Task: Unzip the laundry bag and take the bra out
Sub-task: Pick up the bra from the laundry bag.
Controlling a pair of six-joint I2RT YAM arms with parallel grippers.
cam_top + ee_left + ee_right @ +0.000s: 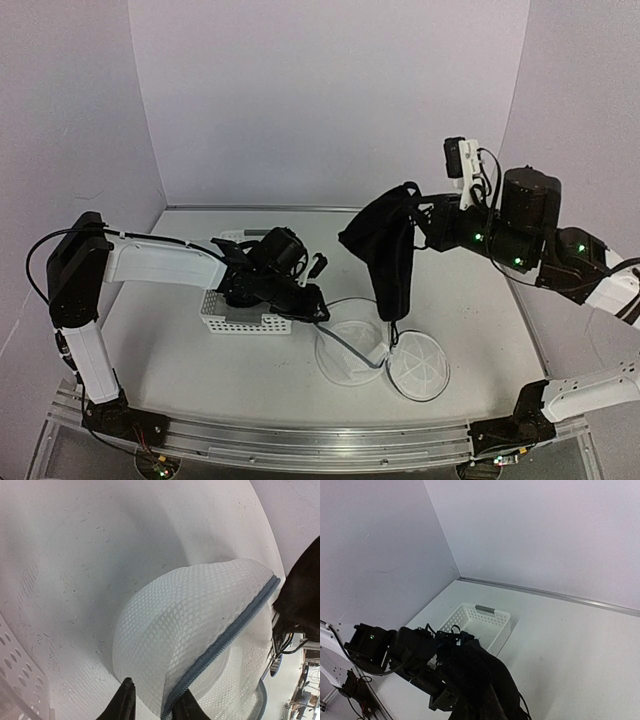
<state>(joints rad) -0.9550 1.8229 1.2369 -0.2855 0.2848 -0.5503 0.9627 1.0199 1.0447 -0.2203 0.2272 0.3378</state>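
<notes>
My right gripper is to swing over the white basket (238, 314) next and go down to let go of the bra (385, 245), because the basket is below the gripper and to its left in the top view.
The laundry bag (352, 355) lies opened on the table as two round white mesh halves. In the left wrist view its mesh flap (190, 630) curves up, edged by a blue-grey zipper (235, 630). My left gripper (318, 310) sits low at the bag's left rim. Its jaws (155, 705) stand a little apart, with the flap's zipper edge between them. The bra (385, 245) is black and hangs with its lower straps still reaching down to the bag. My right gripper (420, 212) is shut on its top. In the right wrist view the bra (485, 680) hides the fingers.
A white perforated basket (240, 322) stands on the table left of the bag, under my left arm, and also shows as the basket (482, 622) behind the bra. Walls close off the back and both sides.
</notes>
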